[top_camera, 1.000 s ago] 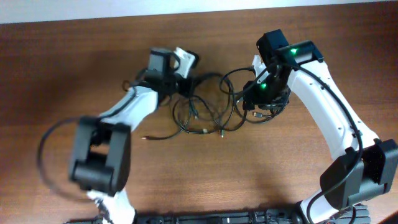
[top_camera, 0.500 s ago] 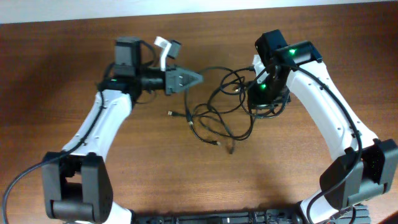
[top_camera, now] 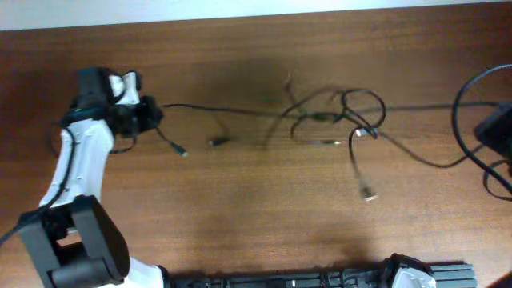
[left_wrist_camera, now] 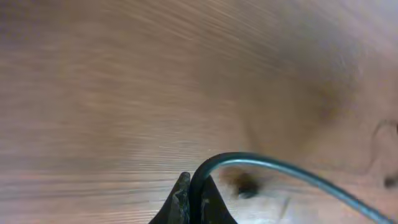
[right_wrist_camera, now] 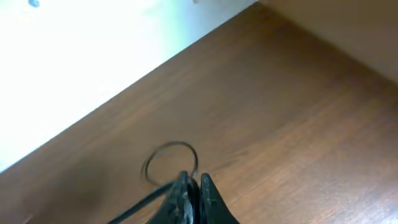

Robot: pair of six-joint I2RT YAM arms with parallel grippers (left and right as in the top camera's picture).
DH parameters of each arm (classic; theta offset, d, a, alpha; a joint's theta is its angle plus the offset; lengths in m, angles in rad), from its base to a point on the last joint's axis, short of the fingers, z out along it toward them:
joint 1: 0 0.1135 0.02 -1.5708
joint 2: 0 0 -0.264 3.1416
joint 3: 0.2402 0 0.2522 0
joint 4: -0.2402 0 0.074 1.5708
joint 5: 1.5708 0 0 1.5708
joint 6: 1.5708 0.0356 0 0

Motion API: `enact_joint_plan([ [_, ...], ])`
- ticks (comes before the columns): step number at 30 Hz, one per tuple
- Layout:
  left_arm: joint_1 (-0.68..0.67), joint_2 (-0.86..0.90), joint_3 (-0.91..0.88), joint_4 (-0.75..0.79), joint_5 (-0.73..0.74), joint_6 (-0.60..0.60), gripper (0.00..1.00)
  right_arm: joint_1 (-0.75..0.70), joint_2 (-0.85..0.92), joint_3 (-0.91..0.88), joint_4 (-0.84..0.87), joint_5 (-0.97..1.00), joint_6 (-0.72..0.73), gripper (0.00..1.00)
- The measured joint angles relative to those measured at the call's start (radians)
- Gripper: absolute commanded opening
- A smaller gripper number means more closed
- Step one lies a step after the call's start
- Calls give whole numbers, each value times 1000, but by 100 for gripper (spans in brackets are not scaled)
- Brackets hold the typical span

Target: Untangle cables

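The cable still crosses the knot, so I will pull my right gripper to the right in the overhead view, lower it and free the cable on the tabletop.
The thin black cables [top_camera: 336, 117] are drawn out in a long line across the table, with a loose knot of loops right of the middle. Small plugs [top_camera: 368, 192] lie or hang below the line. At the far left, my left gripper [top_camera: 149, 117] is shut on one cable end. In the left wrist view the left gripper [left_wrist_camera: 194, 200] pinches a cable [left_wrist_camera: 280, 167] that arcs away to the right. The right gripper [right_wrist_camera: 193, 190] is shut on a cable [right_wrist_camera: 143, 198], and a small loop [right_wrist_camera: 171, 160] lies beyond it. Overhead, only a dark part of the right arm [top_camera: 496, 134] shows at the right edge.
The wooden table [top_camera: 240, 216] runs to a white wall at the back [top_camera: 240, 8]. A thicker black arm wire [top_camera: 468, 84] loops at the right edge. The dark arm bases [top_camera: 280, 280] sit along the front edge.
Both arms have swung apart, the left to the far left and the right almost out of the overhead view. The bunched cables have been stretched into a line. The right gripper has shut on a cable.
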Motion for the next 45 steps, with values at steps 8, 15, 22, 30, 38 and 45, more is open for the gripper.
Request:
enact_joint_plan([
  [8, 317, -1, -1, -13, 47, -104, 0, -195, 234, 0, -10, -29, 50, 4],
  [15, 403, -2, -4, 91, 153, -152, 0, -303, 255, 2, 345, -294, 103, 4],
  [22, -97, -2, -3, -50, 166, 191, 0, -294, 379, 5, 348, -18, 10, 68],
  [30, -215, -2, -3, -85, -2, 219, 0, -163, 426, 7, 47, -380, -142, 80],
  [38, -215, -3, -3, -86, -8, 219, 0, 436, 558, -149, -75, -430, -579, 84],
  [45, -215, -3, -3, -93, -8, 219, 0, 698, 889, -161, -50, -425, -637, 67],
])
